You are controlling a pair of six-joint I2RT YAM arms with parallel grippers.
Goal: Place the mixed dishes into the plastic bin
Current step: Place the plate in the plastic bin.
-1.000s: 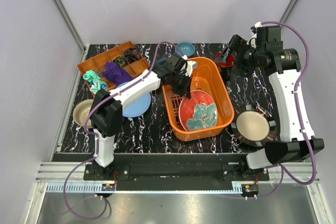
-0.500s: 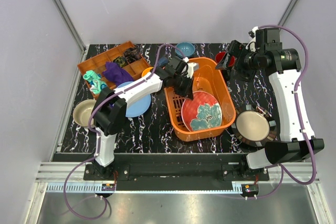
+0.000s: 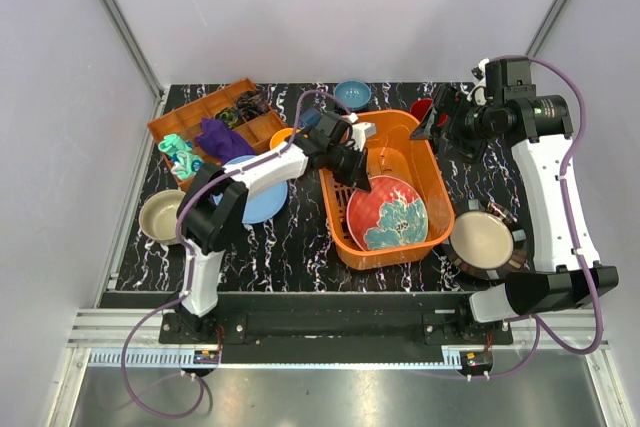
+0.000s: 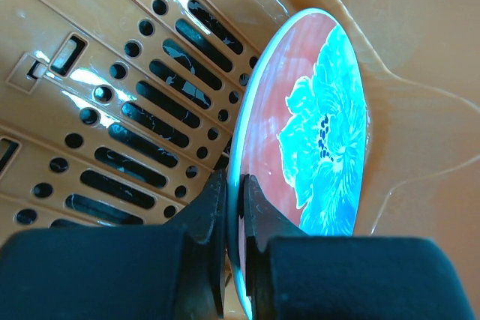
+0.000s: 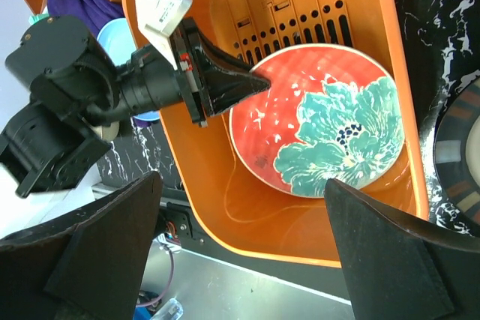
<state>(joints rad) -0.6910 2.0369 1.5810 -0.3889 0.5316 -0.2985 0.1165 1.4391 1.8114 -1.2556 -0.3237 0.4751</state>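
Observation:
My left gripper lowers the pinched rim toward the bin's slotted bottom below it next and releases the plate, since the plate is already tilted inside.
The red-and-green patterned plate lies tilted inside the orange plastic bin, at its near end. My left gripper is shut on the plate's far-left rim; the left wrist view shows both fingers pinching the rim of the plate over the bin's slotted bottom. My right gripper hangs open and empty above the bin's far-right corner. Its view shows the plate, the bin and the left gripper. The red mug stands behind the bin.
The small blue bowl is at the back. The light blue plate, orange-yellow bowl, beige bowl, purple cloth, teal toy and compartment tray are left. The dark striped-rim plate is right.
My left gripper has carried the patterned plate a little right and lower in the bin; the plate lies flatter. The bin has shifted slightly right. My right gripper drifted slightly.

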